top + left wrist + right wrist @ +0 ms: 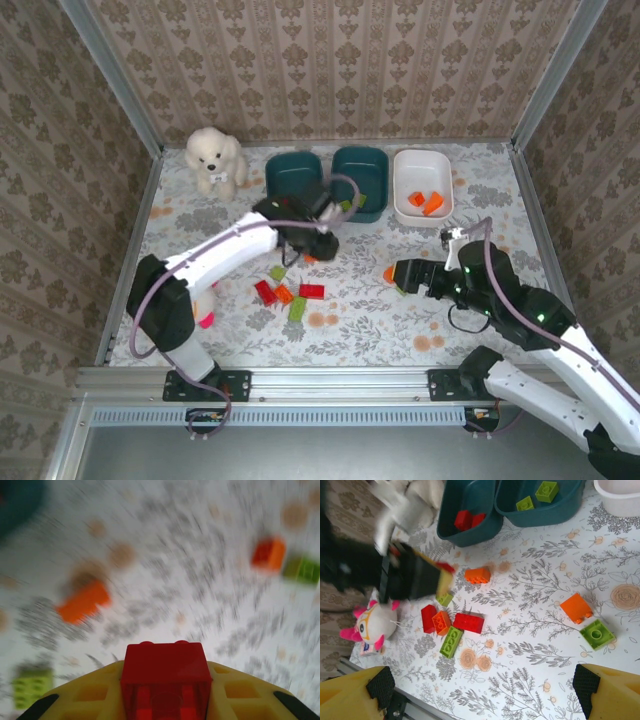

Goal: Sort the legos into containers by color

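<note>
I will swing my left gripper outward over the teal tub beside the plush dog, lower it inside and let go of the red lego, because red legos are already in that tub.
My left gripper is shut on a red lego, held above the table between its yellow fingers; its wrist view is blurred by motion. My right gripper hangs open over the mat, nothing between its pads. Loose legos lie below: a cluster of red, orange and green, an orange one, and an orange and green pair. The left teal tub holds red legos. The middle teal tub holds green ones. The white tub holds orange ones.
A white plush dog sits at the back left beside the tubs. A pink-and-yellow doll toy lies left of the lego cluster. Metal rails and patterned walls bound the floral mat.
</note>
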Available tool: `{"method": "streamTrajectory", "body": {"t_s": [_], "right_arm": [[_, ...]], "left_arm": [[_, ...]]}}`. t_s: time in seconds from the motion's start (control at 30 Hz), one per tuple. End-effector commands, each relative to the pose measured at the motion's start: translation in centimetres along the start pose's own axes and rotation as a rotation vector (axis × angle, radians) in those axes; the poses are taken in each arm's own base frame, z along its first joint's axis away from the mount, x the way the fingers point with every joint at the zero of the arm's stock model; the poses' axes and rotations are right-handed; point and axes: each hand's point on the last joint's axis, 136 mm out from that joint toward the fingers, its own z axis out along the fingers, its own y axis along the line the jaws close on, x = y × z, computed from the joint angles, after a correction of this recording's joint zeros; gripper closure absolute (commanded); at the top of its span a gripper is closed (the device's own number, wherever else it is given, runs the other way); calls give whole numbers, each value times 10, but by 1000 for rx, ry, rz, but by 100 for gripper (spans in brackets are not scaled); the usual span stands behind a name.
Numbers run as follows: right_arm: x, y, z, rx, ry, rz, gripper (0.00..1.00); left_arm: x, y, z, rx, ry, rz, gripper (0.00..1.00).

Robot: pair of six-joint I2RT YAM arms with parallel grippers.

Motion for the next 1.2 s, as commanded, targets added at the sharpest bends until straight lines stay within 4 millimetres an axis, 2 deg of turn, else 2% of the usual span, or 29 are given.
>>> {"method": "streamTrajectory", "body": {"t_s": [0.0, 0.13, 0.2, 0.23, 0.43, 0.6, 0.73, 0.87, 1.0, 1.1, 1.17], "right_arm": [[-12, 14, 8, -29, -7, -39, 5], [-18, 21, 19, -32, 5, -57, 5], [-20, 23, 24, -30, 12, -66, 5], [-21, 25, 26, -31, 15, -71, 5], [-25, 24, 30, -21, 15, -66, 5], [-25, 18, 27, -3, 4, -50, 5], [-24, 13, 26, 11, -7, -36, 5], [-26, 13, 26, 13, -15, -30, 4], [-26, 12, 29, 17, -9, -31, 4], [-25, 11, 32, 28, 5, -31, 3], [-24, 9, 35, 42, 22, -37, 3]], "left_arm": [[-34, 32, -2, 41, -68, -198, 75], [-83, 77, 10, 89, -167, -361, 75], [-104, 91, 21, 112, -187, -396, 75], [-116, 105, 22, 109, -203, -416, 75], [-153, 142, 68, 86, -168, -453, 76], [-154, 159, 100, 51, -115, -499, 77], [-143, 156, 120, 68, -59, -519, 75], [-133, 153, 134, 83, -17, -527, 68], [-133, 149, 133, 102, -10, -523, 56], [-138, 145, 125, 117, -24, -514, 44], [-144, 143, 115, 122, -45, -508, 39]]}}
